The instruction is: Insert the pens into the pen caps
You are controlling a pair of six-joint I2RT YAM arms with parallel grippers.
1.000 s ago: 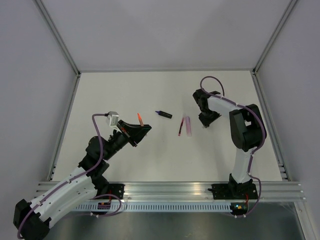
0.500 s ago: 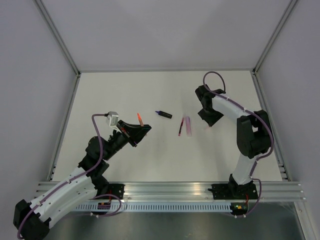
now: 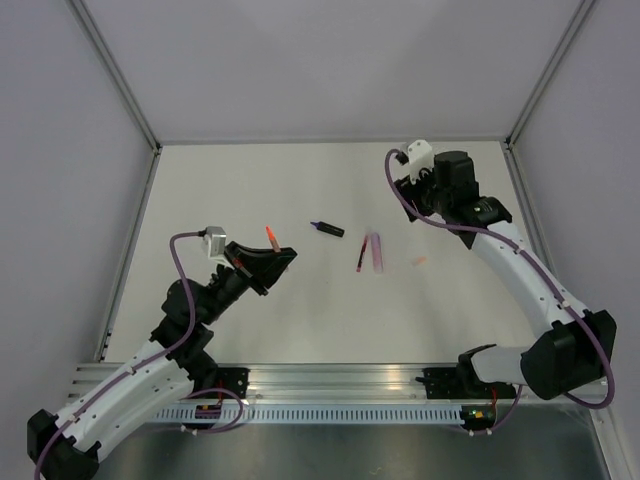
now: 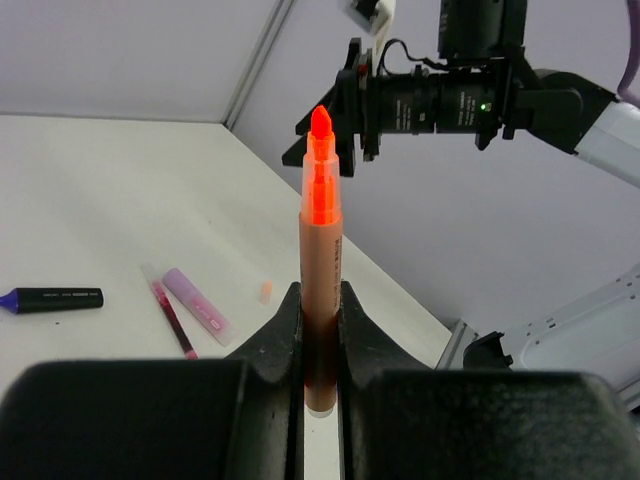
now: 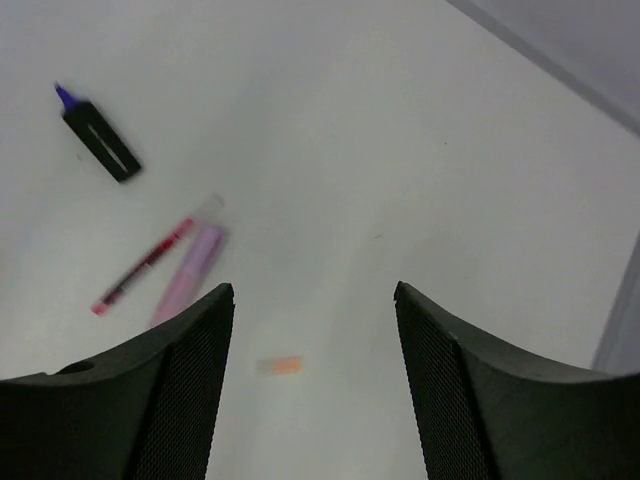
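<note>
Next, the right gripper moves down onto the tiny orange-pink cap (image 3: 420, 261) (image 5: 284, 366) below it and turns its open fingers, because the cap points from finger to finger.
My left gripper (image 4: 320, 300) (image 3: 272, 258) is shut on an orange pen (image 4: 321, 230) (image 3: 270, 236), held upright with its bare tip up. A dark navy pen (image 3: 327, 229) (image 5: 98, 141) (image 4: 52, 298) lies mid-table. A slim pink-red pen (image 3: 361, 257) (image 5: 145, 265) (image 4: 172, 318) lies beside a light purple pen (image 3: 375, 250) (image 5: 190, 272) (image 4: 197, 306). A tiny orange-pink cap (image 3: 420, 261) (image 5: 284, 366) (image 4: 266, 291) lies alone on the table. My right gripper (image 5: 314, 290) (image 3: 403, 195) hangs open and empty, high above that small cap.
The white table (image 3: 300, 180) is walled at the back and both sides, with a metal rail (image 3: 340, 380) along the near edge. The right arm (image 3: 520, 265) arches over the table's right side.
My right gripper opened, left the small orange-pink cap on the table, then rose and swung toward the back. The left arm shifted slightly left, still holding the orange pen.
</note>
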